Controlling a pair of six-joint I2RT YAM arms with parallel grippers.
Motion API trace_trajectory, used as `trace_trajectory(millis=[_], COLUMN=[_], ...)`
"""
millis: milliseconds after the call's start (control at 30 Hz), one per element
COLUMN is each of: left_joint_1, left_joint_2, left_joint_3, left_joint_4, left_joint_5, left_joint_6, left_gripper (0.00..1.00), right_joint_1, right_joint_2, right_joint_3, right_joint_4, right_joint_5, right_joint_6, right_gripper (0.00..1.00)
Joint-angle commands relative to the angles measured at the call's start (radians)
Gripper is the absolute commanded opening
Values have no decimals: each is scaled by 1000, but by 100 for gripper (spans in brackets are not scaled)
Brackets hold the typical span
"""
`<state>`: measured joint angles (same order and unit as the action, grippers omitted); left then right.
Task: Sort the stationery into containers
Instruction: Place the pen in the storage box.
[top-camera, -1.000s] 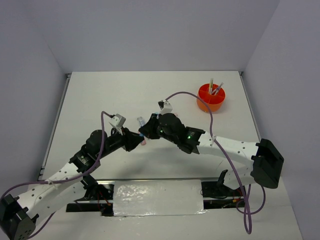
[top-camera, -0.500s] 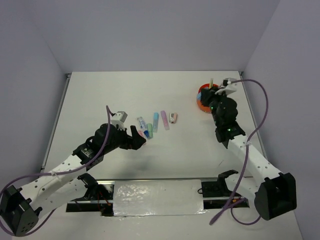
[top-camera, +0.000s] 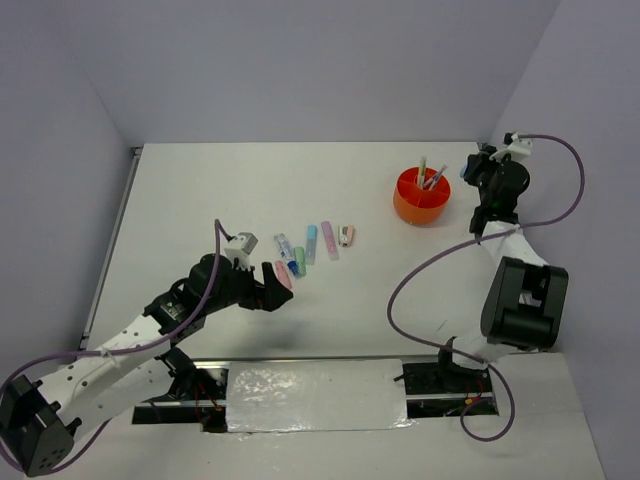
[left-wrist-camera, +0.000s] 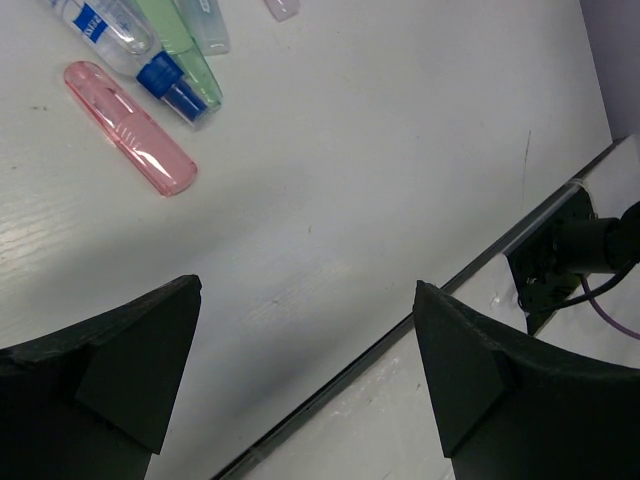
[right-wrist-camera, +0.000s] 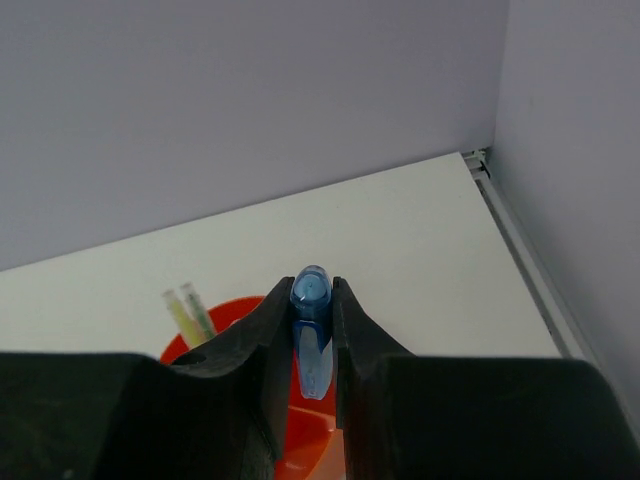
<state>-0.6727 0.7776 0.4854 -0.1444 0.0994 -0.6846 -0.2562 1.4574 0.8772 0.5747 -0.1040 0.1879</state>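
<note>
I should move my right gripper across, lower it and release the blue marker (right-wrist-camera: 312, 335) in the orange container's open section by the pens. That section is below the marker, to its left in the top view.
My right gripper (top-camera: 470, 170) hangs just right of the orange container (top-camera: 421, 196), near the table's far right corner. In the right wrist view this gripper (right-wrist-camera: 312, 300) is shut on a stubby blue marker (right-wrist-camera: 312, 335), with the container's orange rim (right-wrist-camera: 185, 345) just below it. A pair of thin pens (top-camera: 427, 173) stand in the container. My left gripper (top-camera: 275, 287) is open and holds nothing; its fingers (left-wrist-camera: 110, 370) are spread wide over bare table. A pink item (left-wrist-camera: 130, 128) lies just beyond them. Several more stationery pieces (top-camera: 311, 241) lie in a row at the table's middle.
In the left wrist view a clear tube with a blue cap (left-wrist-camera: 125, 35) and a green item (left-wrist-camera: 185, 55) lie beside the pink one. The table's near edge (left-wrist-camera: 480, 270) runs close to the left gripper. Grey walls (top-camera: 560, 110) close in the right arm.
The two grippers were together at the table's middle. The left one opened and sank a little. The right arm swung away with the blue marker, past the container, to its right side.
</note>
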Motion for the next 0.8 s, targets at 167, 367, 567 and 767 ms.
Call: trace_trajectory(millis=[167,367,567,767], left_joint_1=[-33,-42,-45,-45], left_joint_2=[-37,-54,-46,-38], left_joint_3=[2,7,22,41], left_joint_4=[20,20,17,23], left_joint_5=[42,34,31,48], left_joint_6=[14,16,22,28], left_gripper=[99,99,99,99], right_joint_1=[-71,-72,-71,-71], right_joint_2=[260,422,472,457], right_joint_3=[248,384,381,327], right_joint_4=[28,-16,48,73], right_joint_5=[-316,-378,-454,-500], right_joint_6=[-19,8,45,51], right_gripper=[2,7,9,12])
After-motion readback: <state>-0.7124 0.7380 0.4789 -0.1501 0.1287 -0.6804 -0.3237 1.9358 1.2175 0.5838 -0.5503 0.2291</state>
